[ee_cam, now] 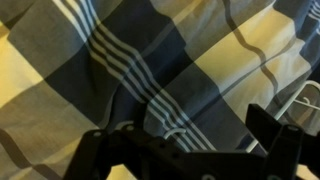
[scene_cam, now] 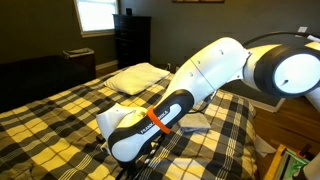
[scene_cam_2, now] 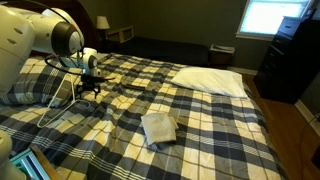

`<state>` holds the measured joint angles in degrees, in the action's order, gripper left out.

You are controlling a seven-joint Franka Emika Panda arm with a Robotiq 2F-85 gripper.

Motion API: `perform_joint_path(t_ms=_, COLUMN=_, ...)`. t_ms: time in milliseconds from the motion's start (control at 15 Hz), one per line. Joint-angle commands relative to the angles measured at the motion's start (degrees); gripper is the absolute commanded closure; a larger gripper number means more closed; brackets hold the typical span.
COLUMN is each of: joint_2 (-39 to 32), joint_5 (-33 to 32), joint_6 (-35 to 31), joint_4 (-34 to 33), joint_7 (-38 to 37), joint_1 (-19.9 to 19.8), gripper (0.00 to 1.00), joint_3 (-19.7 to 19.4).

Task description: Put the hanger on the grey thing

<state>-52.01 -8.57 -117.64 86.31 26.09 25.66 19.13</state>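
Note:
Next, my gripper will lower and turn onto the small white curve of the thin white hanger, because that curve shows between my open, empty fingers.
The thin white hanger lies on the plaid bed cover at the left of an exterior view, right beside my gripper. In the wrist view a white wire piece shows at the right edge and a small white curve lies between the fingers. My gripper is open and empty, low over the cover. The grey thing, a small folded cloth, lies mid-bed, well apart from the gripper; it also shows partly behind the arm. In that exterior view my gripper is low at the front, and the hanger is hidden.
A large white pillow lies at the far side of the bed. A dark dresser and a lit window stand beyond. The bed edge drops to the floor at the right.

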Motion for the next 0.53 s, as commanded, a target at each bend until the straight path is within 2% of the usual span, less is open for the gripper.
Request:
perform_joint_path(t_ms=0, joint_2=-7.52, joint_5=-6.04, joint_6=-2.02, joint_4=-8.70, joint_7=4.48, joint_1=4.56, gripper=0.00, joint_3=-0.01)
perform_joint_path(t_ms=200, joint_2=-11.73, joint_5=-9.48, joint_6=-3.57, joint_4=-13.89, joint_7=9.31, joint_1=7.75, gripper=0.00, joint_3=0.40)
perform_joint_path(t_ms=400, joint_2=-14.22, joint_5=-12.65, joint_6=-4.41, joint_4=-17.22, joint_7=15.06, joint_1=10.62, gripper=0.00, joint_3=-0.79)
perform_joint_path(t_ms=467, joint_2=-15.06, joint_5=-13.38, joint_6=-5.35, joint_4=-18.16, joint_7=17.46, joint_1=11.00, gripper=0.06, joint_3=-0.93)
